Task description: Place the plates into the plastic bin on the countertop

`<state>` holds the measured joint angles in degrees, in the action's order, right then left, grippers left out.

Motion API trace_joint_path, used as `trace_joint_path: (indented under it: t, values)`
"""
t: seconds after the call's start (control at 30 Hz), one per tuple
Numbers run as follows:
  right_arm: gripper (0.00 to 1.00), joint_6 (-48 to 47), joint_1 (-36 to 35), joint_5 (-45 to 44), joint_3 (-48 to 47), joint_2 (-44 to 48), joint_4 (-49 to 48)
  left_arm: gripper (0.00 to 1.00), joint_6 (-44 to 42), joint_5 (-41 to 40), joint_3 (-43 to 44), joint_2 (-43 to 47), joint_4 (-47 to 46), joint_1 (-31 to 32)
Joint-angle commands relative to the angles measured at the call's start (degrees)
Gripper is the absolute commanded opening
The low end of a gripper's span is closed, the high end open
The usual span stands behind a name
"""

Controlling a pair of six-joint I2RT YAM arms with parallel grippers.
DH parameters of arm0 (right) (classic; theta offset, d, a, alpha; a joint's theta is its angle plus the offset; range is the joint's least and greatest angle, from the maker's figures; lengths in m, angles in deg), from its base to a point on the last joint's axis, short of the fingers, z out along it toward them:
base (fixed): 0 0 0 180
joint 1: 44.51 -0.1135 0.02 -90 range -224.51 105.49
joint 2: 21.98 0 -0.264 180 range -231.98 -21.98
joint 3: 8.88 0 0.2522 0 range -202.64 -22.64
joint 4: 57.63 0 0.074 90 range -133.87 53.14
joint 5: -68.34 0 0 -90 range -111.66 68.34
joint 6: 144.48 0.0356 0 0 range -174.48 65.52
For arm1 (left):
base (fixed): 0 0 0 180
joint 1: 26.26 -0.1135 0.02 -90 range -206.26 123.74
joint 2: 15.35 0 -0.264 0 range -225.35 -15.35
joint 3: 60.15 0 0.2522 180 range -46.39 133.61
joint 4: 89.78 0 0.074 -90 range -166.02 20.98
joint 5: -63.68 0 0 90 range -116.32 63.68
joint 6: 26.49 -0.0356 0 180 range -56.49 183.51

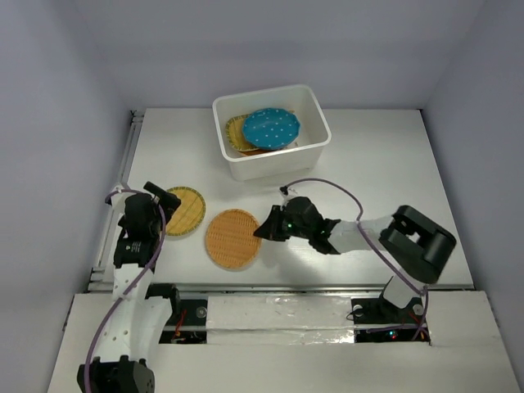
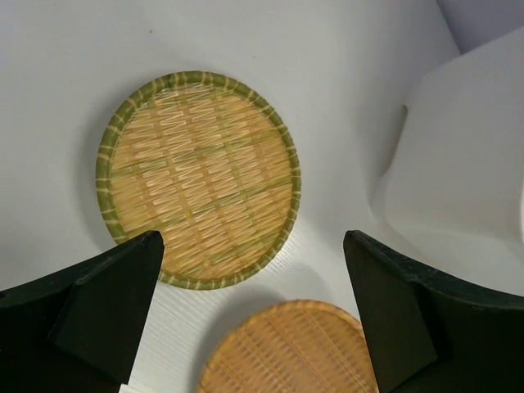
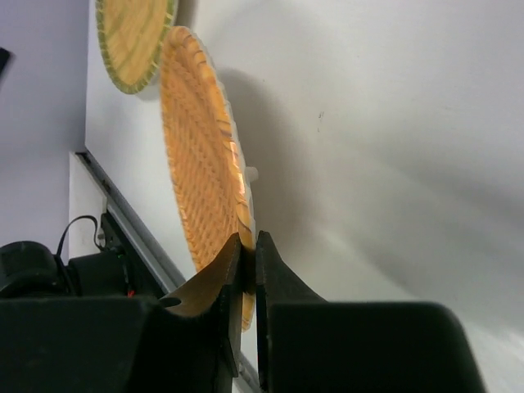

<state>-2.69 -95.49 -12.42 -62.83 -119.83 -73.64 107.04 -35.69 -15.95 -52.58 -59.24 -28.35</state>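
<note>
The orange plate [image 1: 232, 238] rises in my right gripper next, swings outward above the teal dotted plate [image 1: 271, 129] behind the bin's side and gets released there.
A round orange woven plate [image 1: 232, 238] is held up just above the white countertop [image 1: 368, 172], and my right gripper [image 1: 264, 227] is shut on its right rim. In the right wrist view the gripper [image 3: 248, 246] pinches that orange plate [image 3: 201, 155] at its edge. A round woven plate with a yellow-green rim [image 1: 184, 210] lies just left of it. My left gripper [image 1: 166, 201] stands open over that plate's left edge, holding nothing. The left wrist view shows the green-rimmed plate [image 2: 196, 176] and the orange plate [image 2: 286, 348] beyond the gripper [image 2: 250, 307]. The white plastic bin [image 1: 278, 164] holds a teal dotted plate [image 1: 271, 128] on woven plates [image 1: 238, 131].
The bin sits at the back middle of the countertop. Grey walls close in the left, right and back sides. The table's near edge with a metal rail [image 1: 327, 288] runs just below the two loose plates. The green-rimmed plate [image 3: 131, 37] also shows in the right wrist view.
</note>
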Motion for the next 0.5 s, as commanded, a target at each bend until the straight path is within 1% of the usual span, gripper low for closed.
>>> trace_joint_path:
  t: [0.0, 0.1, 0.13, 0.17, 0.2, 0.23, 0.27, 0.33, 0.37, 0.4, 0.47]
  values:
    - [0.0, -1.1, -0.2, -3.0, 1.9, 10.9, -0.4, 0.92, 1.7, -1.8, 0.2, -3.5, 0.4, -0.8]
    - [0.0, -3.9, -0.2, -4.4, 3.1, 19.3, 4.4, 0.92, 2.0, -1.3, -0.7, -4.7, -0.2, -0.8]
    - [0.0, -5.0, -0.2, -5.2, 2.5, 25.2, 6.6, 0.93, 1.9, -0.9, -0.7, -5.0, -0.4, -0.8]
    - [0.0, -7.5, -0.2, -7.5, 0.4, 27.9, 11.2, 0.93, 1.9, -0.9, -0.6, -5.7, -0.3, -0.8]
    - [0.0, -8.9, -0.2, -8.8, -0.8, 30.6, 13.5, 0.93, 1.9, -1.1, -0.4, -6.2, 0.0, -0.8]
    - [0.0, -11.2, -0.2, -13.1, -3.7, 35.0, 17.3, 0.93, 1.8, -1.0, -0.4, -7.2, 0.0, -0.8]
    - [0.0, -12.2, -0.2, -15.0, -5.4, 36.9, 18.9, 0.93, 1.7, -1.0, -0.4, -7.7, 0.0, -0.8]
    - [0.0, -14.4, 1.1, -18.4, -8.8, 39.7, 21.2, 0.93, 1.6, -0.7, -0.7, -9.1, -0.6, -0.8]
    - [0.0, -16.4, 2.5, -21.9, -10.7, 39.7, 23.1, 0.93, 1.6, -0.7, -0.8, -10.7, -0.6, -0.8]
    - [0.0, -17.4, 3.4, -23.4, -14.8, 39.3, 24.0, 0.93, 1.6, -0.6, -1.0, -11.5, -0.7, -0.8]
    - [0.0, -18.6, 5.9, -24.6, -18.6, 37.0, 24.4, 0.92, 2.3, -0.2, -1.4, -13.9, -1.0, -0.8]
